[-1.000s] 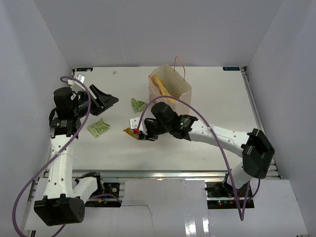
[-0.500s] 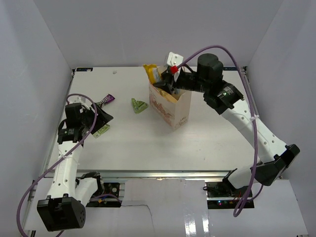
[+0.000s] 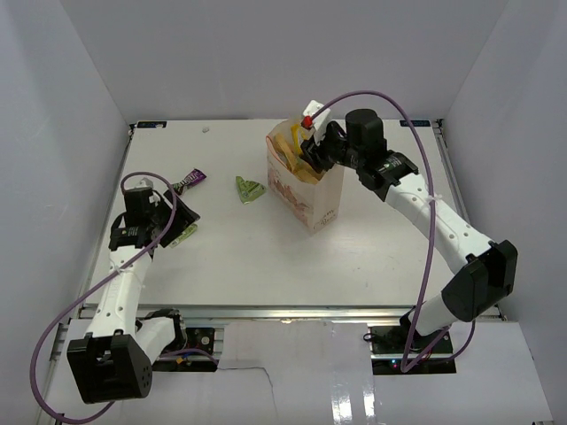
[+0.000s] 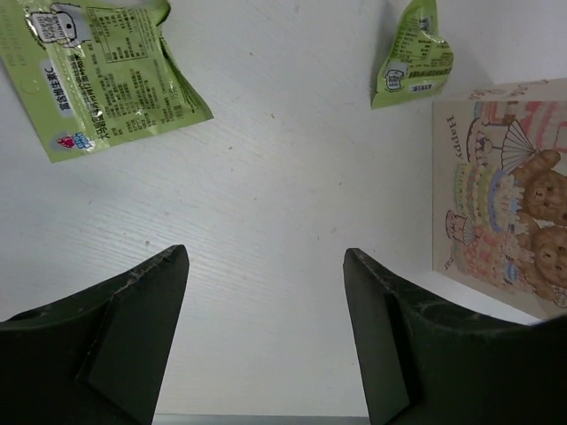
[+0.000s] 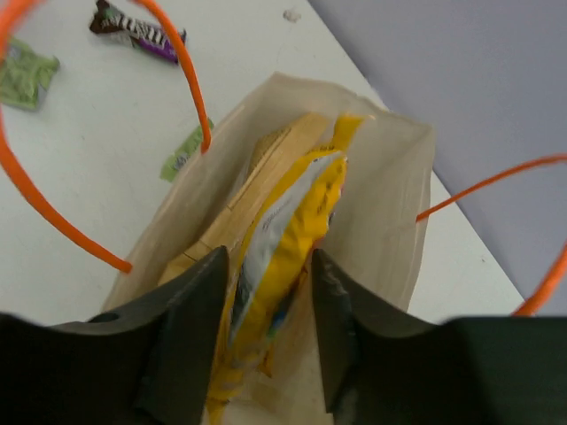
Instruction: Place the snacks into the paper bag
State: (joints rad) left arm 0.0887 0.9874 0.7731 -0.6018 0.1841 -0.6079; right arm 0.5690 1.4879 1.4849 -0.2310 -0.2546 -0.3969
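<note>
My left gripper moves across and down next onto the larger green wrapper's end nearest the fingers, as the wrapper lies below it, left in the wrist view.
The cream paper bag stands upright at the table's middle back, its orange handles spread open. My right gripper is at the bag's mouth, its fingers on either side of the yellow crisp packet, which stands edge-on inside the bag. My left gripper is open and empty, low over bare table at the left. A green wrapper lies just beyond it, and a smaller green wrapper lies near the bag's printed side. A purple wrapper lies at the far left.
White walls enclose the table on the left, the back and the right. The purple wrapper and a green wrapper lie on the table left of the bag. The table's near edge runs by the arm bases.
My right gripper has come down from above the bag, and the yellow packet now sits lower in the bag's mouth. My left gripper has moved down toward the table.
</note>
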